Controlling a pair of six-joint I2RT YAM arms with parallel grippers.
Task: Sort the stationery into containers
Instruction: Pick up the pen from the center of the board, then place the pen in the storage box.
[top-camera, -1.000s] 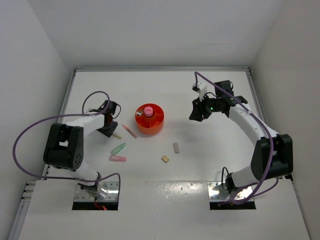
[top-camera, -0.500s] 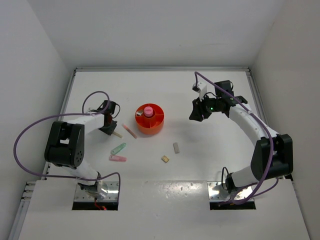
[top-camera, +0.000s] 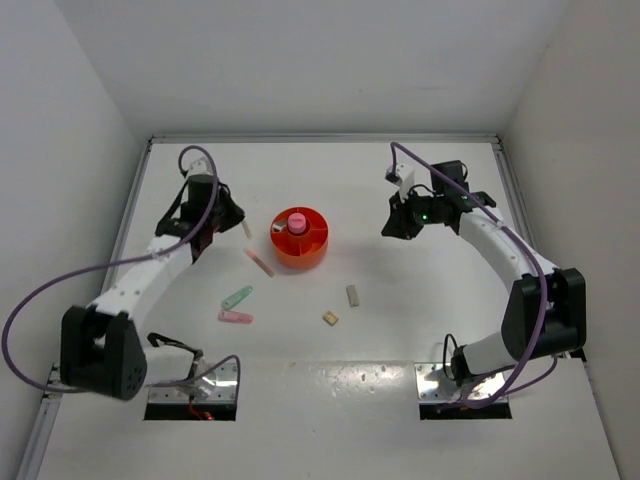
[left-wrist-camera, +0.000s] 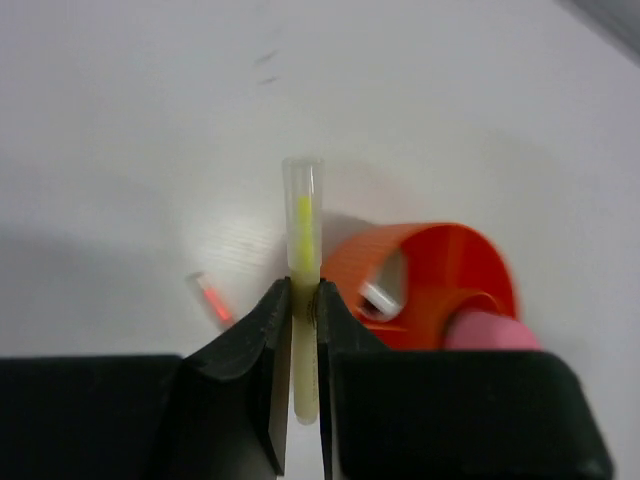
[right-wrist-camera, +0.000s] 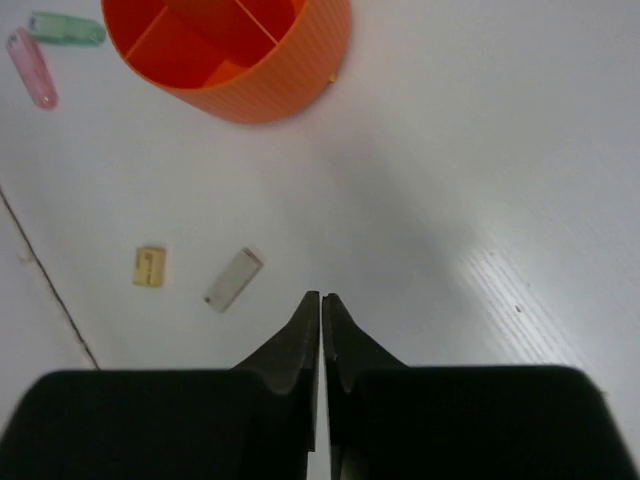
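Observation:
The pale yellow stick will go over the orange tub in my left gripper next, then down into the tub's empty near section (top-camera: 291, 246) (left-wrist-camera: 403, 337) beside the white stick's section.
My left gripper (left-wrist-camera: 303, 297) is shut on a pale yellow stick (left-wrist-camera: 302, 215) with a clear cap and holds it above the table, just left of the orange tub (left-wrist-camera: 440, 270). From above, this gripper (top-camera: 232, 222) hangs left of the tub (top-camera: 314, 251). A pink capsule (top-camera: 297, 222) stands in the tub's central cup, and a white stick (left-wrist-camera: 378, 297) lies in one compartment. On the table lie a pink stick (top-camera: 259, 262), a mint stick (top-camera: 237, 297), another pink stick (top-camera: 235, 317) and two beige blocks (top-camera: 330, 318) (top-camera: 352, 295). My right gripper (right-wrist-camera: 321, 297) is shut on nothing, right of the tub.
White walls close in the table on the left, back and right. In the right wrist view the tub (right-wrist-camera: 250, 90) sits far ahead, with the two blocks (right-wrist-camera: 149, 266) (right-wrist-camera: 233, 279) nearer on the left. A raised rail (top-camera: 512, 190) runs along the right edge.
My left gripper has shut on the pale stick, lifted it off the table and swung back and slightly right. My right gripper has shut where it hangs.

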